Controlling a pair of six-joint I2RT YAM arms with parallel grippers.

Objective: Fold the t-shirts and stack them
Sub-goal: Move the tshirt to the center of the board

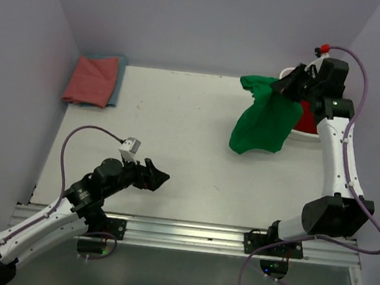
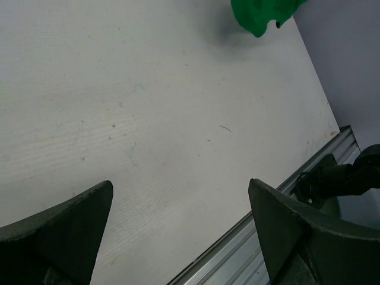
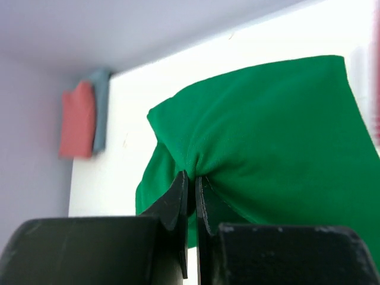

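My right gripper carries the green t-shirt back from the basket next, to get the t-shirt down onto the bare table nearer the bar (image 1: 228,176).
A bright green t-shirt (image 1: 263,123) hangs bunched over the back right of the table, its lower part clear of the surface. My right gripper (image 1: 286,84) is shut on a fold near the shirt's top; the right wrist view shows the fingers of that gripper (image 3: 192,175) pinching the green cloth (image 3: 267,130). A red t-shirt (image 1: 308,117) lies in the white basket (image 1: 305,135) behind it. A salmon-pink t-shirt (image 1: 91,81) lies folded on a teal-blue one (image 1: 119,80) at the back left. My left gripper (image 1: 156,176) stands open and empty low over the near table (image 2: 180,183).
The purple walls close in the table on the left, back and right. An aluminium rail (image 1: 187,232) runs along the near edge and carries both arm bases. In the left wrist view the green shirt's hem (image 2: 261,15) shows at the top.
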